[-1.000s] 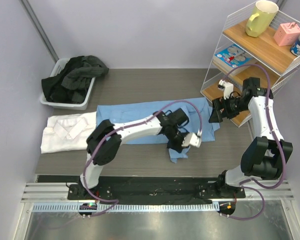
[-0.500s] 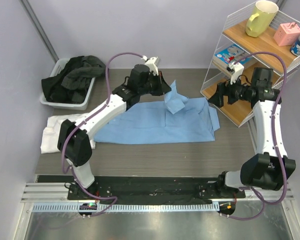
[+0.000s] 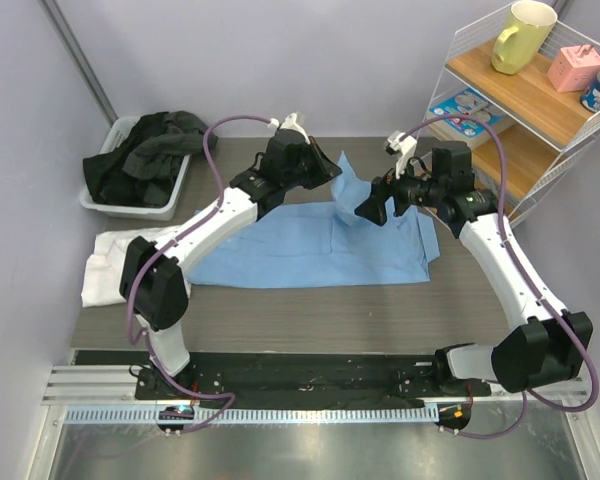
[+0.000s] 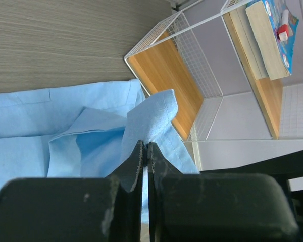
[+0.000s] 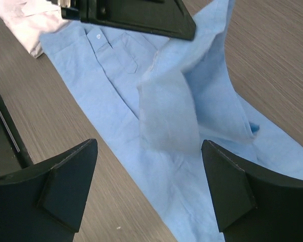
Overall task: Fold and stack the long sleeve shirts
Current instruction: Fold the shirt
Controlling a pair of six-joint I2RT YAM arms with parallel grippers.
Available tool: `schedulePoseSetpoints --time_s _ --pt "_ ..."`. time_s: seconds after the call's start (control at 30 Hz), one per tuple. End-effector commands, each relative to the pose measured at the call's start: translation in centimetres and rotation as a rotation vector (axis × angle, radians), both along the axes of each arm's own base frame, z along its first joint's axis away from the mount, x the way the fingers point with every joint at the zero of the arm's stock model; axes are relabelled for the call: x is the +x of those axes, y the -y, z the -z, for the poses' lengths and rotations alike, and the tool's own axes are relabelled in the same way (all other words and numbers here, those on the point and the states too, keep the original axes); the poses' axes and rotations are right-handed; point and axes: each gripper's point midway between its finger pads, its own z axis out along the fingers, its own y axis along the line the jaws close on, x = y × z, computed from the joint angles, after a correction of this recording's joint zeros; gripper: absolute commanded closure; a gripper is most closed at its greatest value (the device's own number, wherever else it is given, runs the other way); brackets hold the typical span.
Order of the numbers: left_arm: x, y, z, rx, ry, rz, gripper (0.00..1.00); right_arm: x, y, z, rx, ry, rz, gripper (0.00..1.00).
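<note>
My right gripper should move a little outward next and close on the near part of the raised fold (image 3: 355,206) (image 5: 169,135), because that cloth is already between its wide-open fingers.
The light blue long sleeve shirt (image 3: 300,250) lies spread flat across the middle of the table, collar toward the right. One of its sleeves (image 3: 351,194) is lifted off the table at the back right. My left gripper (image 3: 333,172) is shut on that sleeve's top, the cloth (image 4: 150,118) pinched between its fingertips. Just to the right of the hanging sleeve (image 5: 169,116), my right gripper (image 3: 369,212) stands wide open, holding nothing. In the right wrist view its fingers (image 5: 65,189) straddle the cloth from above. The white long sleeve shirt (image 3: 130,262) lies folded at the left.
A grey bin (image 3: 170,200) of dark clothes stands at the back left. A wire and wood shelf (image 3: 500,150) with a mug, a book and small boxes stands at the right edge, close behind my right arm. Its lower board (image 4: 164,75) shows in the left wrist view.
My left gripper carried the sleeve from the front of the shirt up and over to the back. My right arm swung away from the shelf, leftward to the lifted sleeve, staying open.
</note>
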Motion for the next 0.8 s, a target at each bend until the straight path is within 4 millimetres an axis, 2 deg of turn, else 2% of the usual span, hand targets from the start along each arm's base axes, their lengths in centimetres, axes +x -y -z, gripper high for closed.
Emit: schedulePoseSetpoints --time_s 0.0,0.1,0.17,0.2,0.23,0.3,0.33,0.37,0.4,0.43,0.47,0.5,0.53,0.57,0.6,0.63,0.67,0.7,0.77 --pt "0.7 0.0 -3.2 -0.089 0.037 -0.045 1.00 2.5 -0.6 -0.9 0.028 0.019 0.085 0.12" --pt "0.9 -0.1 -3.6 -0.104 0.045 -0.050 1.00 3.4 -0.5 -0.5 0.043 -0.021 0.135 0.16" --pt "1.0 -0.2 -3.7 -0.116 0.041 -0.057 1.00 3.4 -0.9 -0.6 0.074 -0.026 0.134 0.28" --pt "0.6 0.2 -3.8 -0.130 0.038 -0.027 0.99 3.3 -1.1 -0.7 0.090 -0.033 0.134 0.38" --pt "0.4 0.5 -4.0 -0.146 0.043 0.000 0.99 3.3 -1.3 -1.0 0.096 -0.018 0.122 0.61" --pt "-0.1 0.5 -4.5 -0.167 0.057 0.032 0.94 3.5 -1.3 -1.9 0.067 0.043 0.089 0.78" --pt "0.0 -0.1 -3.9 -0.170 0.054 0.048 0.87 3.1 -1.3 -2.0 0.053 0.050 0.056 0.94" --pt "-0.8 0.1 -4.9 -0.201 0.088 0.119 0.68 2.9 -1.4 -3.0 0.034 0.100 0.011 0.99" --pt "-1.5 -0.7 -6.0 -0.203 0.125 0.153 0.56 2.2 -1.1 -2.6 -0.022 0.131 -0.058 0.99" --pt "-1.2 -2.3 -5.5 -0.148 0.171 0.176 0.39 1.4 -1.6 -2.9 -0.035 0.160 -0.131 0.99" --pt "-2.6 -2.6 -6.0 -0.137 0.217 0.277 0.35 1.0 -1.7 -4.2 -0.056 0.210 -0.180 0.99" --pt "-2.9 -3.5 -6.3 -0.120 0.260 0.316 0.30 0.2 -1.6 -3.5 -0.079 0.184 -0.216 0.99" --pt "-3.1 -6.1 -8.2 -0.117 0.344 0.318 0.15 0.2 -1.4 -3.7 -0.123 0.248 -0.266 0.99" --pt "-3.7 -7.1 -8.1 -0.085 0.458 0.383 0.03 0.0 -1.5 -4.3 -0.133 0.279 -0.299 0.99" --pt "-5.7 -7.6 -8.3 -0.081 0.517 0.510 0.00 -0.5 -1.5 -3.6 -0.152 0.262 -0.333 0.99" --pt "-6.3 -9.3 -9.2 -0.037 0.594 0.536 0.00 -0.6 -1.4 -3.9 -0.183 0.314 -0.373 0.99" --pt "-6.5 -9.9 -9.5 0.059 0.719 0.580 0.00 -0.9 -1.5 -3.8 -0.189 0.330 -0.411 0.99" --pt "-8.4 -10.1 -8.5 0.109 0.750 0.702 0.00 -1.6 -1.4 -3.2 -0.195 0.305 -0.442 0.99" --pt "-9.8 -10.7 -8.9 0.206 0.880 0.768 0.00 -2.0 -1.8 -3.2 -0.210 0.361 -0.516 0.99"
